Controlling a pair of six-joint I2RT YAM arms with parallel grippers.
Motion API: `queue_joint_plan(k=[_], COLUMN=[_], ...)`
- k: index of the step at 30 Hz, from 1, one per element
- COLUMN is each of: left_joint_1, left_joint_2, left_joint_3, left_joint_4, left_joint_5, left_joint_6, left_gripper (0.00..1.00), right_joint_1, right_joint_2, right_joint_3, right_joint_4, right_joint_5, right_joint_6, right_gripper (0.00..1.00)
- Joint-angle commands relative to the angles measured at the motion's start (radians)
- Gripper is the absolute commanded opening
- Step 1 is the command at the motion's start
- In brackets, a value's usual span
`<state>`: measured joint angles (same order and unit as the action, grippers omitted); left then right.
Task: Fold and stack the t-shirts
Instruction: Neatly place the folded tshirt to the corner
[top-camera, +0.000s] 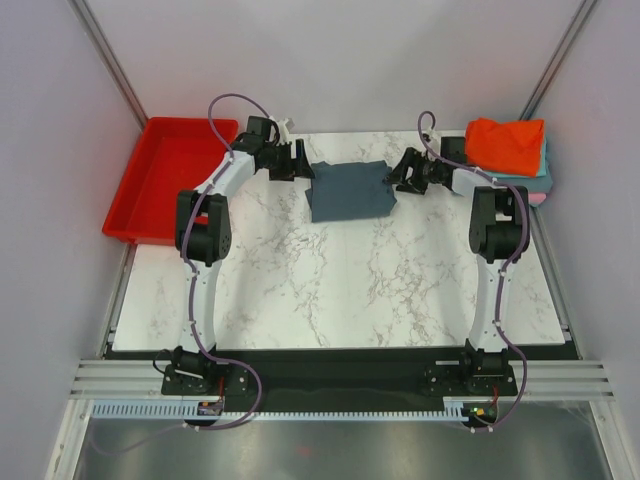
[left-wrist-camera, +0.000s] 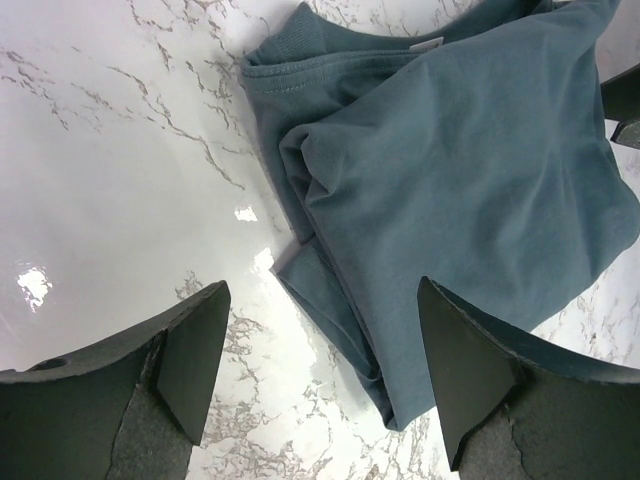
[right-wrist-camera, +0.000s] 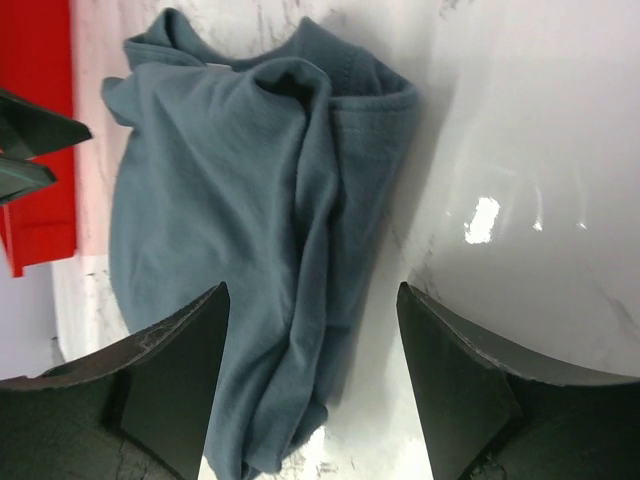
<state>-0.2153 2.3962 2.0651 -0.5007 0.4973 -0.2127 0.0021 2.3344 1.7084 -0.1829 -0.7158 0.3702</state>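
My right gripper is open, still above and just short of the t-shirt's edge. Next, it will go down and shift to the left in the top view, onto the t-shirt's bunched fold (top-camera: 388, 182).
A slate blue-grey t-shirt (top-camera: 350, 190) lies folded into a rough square at the back middle of the marble table. It shows in the left wrist view (left-wrist-camera: 470, 170) and in the right wrist view (right-wrist-camera: 230, 230). My left gripper (top-camera: 301, 168) is open at the shirt's left edge, its jaws astride that edge (left-wrist-camera: 320, 330). My right gripper (top-camera: 402, 172) is open above and just short of the shirt's right edge, its jaws not yet astride the bunched fold (right-wrist-camera: 312, 340). An orange-red t-shirt (top-camera: 505, 143) tops a stack at the back right, with teal (top-camera: 545, 170) and pink (top-camera: 538, 198) edges showing beneath.
A red plastic tray (top-camera: 160, 180) sits off the table's back left corner and shows in the right wrist view (right-wrist-camera: 35, 150). White walls close in the back and sides. The table's near half is bare marble (top-camera: 340, 290).
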Motion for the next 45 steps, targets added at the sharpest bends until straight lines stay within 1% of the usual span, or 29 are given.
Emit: queue_joint_plan(k=[1,7,10,12,14,15,17,18,19,21,22,24,25,27,29,32,33,34,36,40,45], left_joint_1=[0.002,0.002,0.002,0.002,0.002,0.004,0.002,0.002,0.002,0.002,0.001,-0.001,-0.002,-0.002,-0.004,-0.002,-0.001,-0.002,-0.002,-0.002,-0.002], left_joint_2=[0.003,-0.017,-0.026,-0.029,-0.034,-0.037,-0.040,-0.040,-0.042,-0.042,-0.042,-0.043,-0.046,-0.051,-0.060,-0.069,-0.072,-0.074,-0.077,-0.074,-0.072], left_joint_3=[0.001,-0.010,-0.026,-0.037,-0.046,-0.048,-0.049,-0.051,-0.051,-0.051,-0.051,-0.053,-0.056,-0.063,-0.075,-0.088,-0.091,-0.092,-0.092,-0.088,-0.085], left_joint_4=[0.001,-0.009,-0.013,-0.016,-0.018,-0.018,-0.021,-0.024,-0.024,-0.025,-0.025,-0.025,-0.025,-0.029,-0.029,-0.035,-0.036,-0.038,-0.035,-0.033,-0.029], left_joint_5=[-0.020,-0.028,-0.029,-0.028,-0.028,-0.028,-0.028,-0.028,-0.032,-0.034,-0.039,-0.040,-0.042,-0.040,-0.043,-0.048,-0.048,-0.046,-0.042,-0.037,-0.005], left_joint_6=[0.042,0.045,0.045,0.045,0.045,0.047,0.049,0.050,0.052,0.053,0.055,0.058,0.059,0.062,0.065,0.070,0.068,0.067,0.061,0.059,0.041], left_gripper=[0.83,0.84,0.84,0.84,0.84,0.84,0.84,0.84,0.84,0.84,0.84,0.84,0.84,0.84,0.84,0.84,0.84,0.84,0.84,0.84,0.83], right_joint_1=[0.010,0.036,0.050,0.056,0.062,0.065,0.070,0.072,0.073,0.076,0.076,0.076,0.076,0.075,0.072,0.062,0.058,0.055,0.044,0.027,0.009], right_joint_2=[0.080,0.121,0.134,0.138,0.144,0.146,0.151,0.154,0.158,0.160,0.160,0.152,0.146,0.135,0.111,0.050,0.033,-0.007,-0.041,-0.121,-0.161], right_joint_3=[0.005,0.017,0.028,0.030,0.030,0.027,0.022,0.019,0.017,0.019,0.019,0.026,0.031,0.052,0.071,0.129,0.172,0.187,0.232,0.295,0.347], right_joint_4=[0.036,0.043,0.051,0.054,0.065,0.068,0.080,0.085,0.095,0.108,0.112,0.115,0.118,0.118,0.117,0.056,0.030,-0.018,-0.058,-0.113,-0.164], right_joint_5=[-0.056,-0.074,-0.082,-0.079,-0.091,-0.096,-0.105,-0.109,-0.119,-0.125,-0.128,-0.132,-0.135,-0.134,-0.129,-0.082,-0.032,-0.004,0.045,0.130,0.197], right_joint_6=[0.059,0.081,0.095,0.099,0.105,0.107,0.113,0.116,0.118,0.119,0.119,0.118,0.113,0.102,0.090,0.014,-0.025,-0.055,-0.140,-0.252,-0.349], right_gripper=[0.77,0.77,0.75,0.71,0.68,0.68,0.65,0.62,0.50,0.39,0.31,0.24,0.19,0.13,0.00,0.00,0.00,0.00,0.00,0.00,0.00])
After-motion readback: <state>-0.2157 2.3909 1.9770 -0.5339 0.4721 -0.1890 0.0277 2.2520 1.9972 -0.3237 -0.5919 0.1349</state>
